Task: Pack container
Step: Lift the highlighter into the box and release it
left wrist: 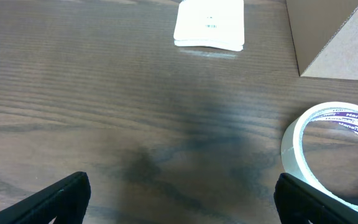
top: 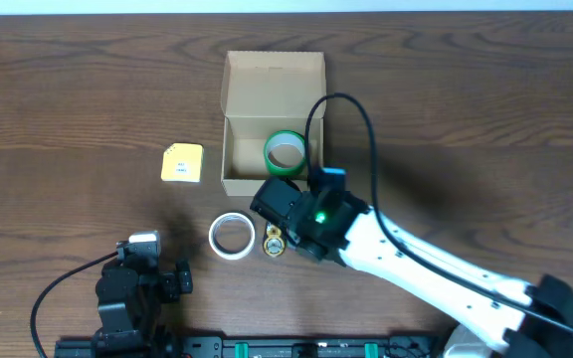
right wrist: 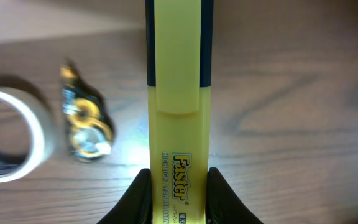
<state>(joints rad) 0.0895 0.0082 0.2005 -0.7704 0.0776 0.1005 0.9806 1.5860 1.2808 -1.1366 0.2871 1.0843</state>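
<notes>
I should raise my right gripper away from my base and over the box's near side next, then lower it inside toward the green tape roll (top: 286,151).
The container (top: 272,94) is an open tan cardboard box at the table's middle back, with its flap lid standing up behind it. A green tape roll (top: 286,151) lies inside it. My right gripper (right wrist: 178,193) is shut on a yellow highlighter (right wrist: 178,93) and sits just in front of the box's near wall (top: 288,211). My left gripper (left wrist: 179,205) is open and empty, low over the table at the front left. The box's corner also shows in the left wrist view (left wrist: 334,37).
A white tape roll (top: 232,237) and a small black and gold correction tape (top: 275,242) lie in front of the box, left of my right gripper. A yellow square pad (top: 182,163) lies left of the box. The left arm (top: 132,288) rests at the front edge.
</notes>
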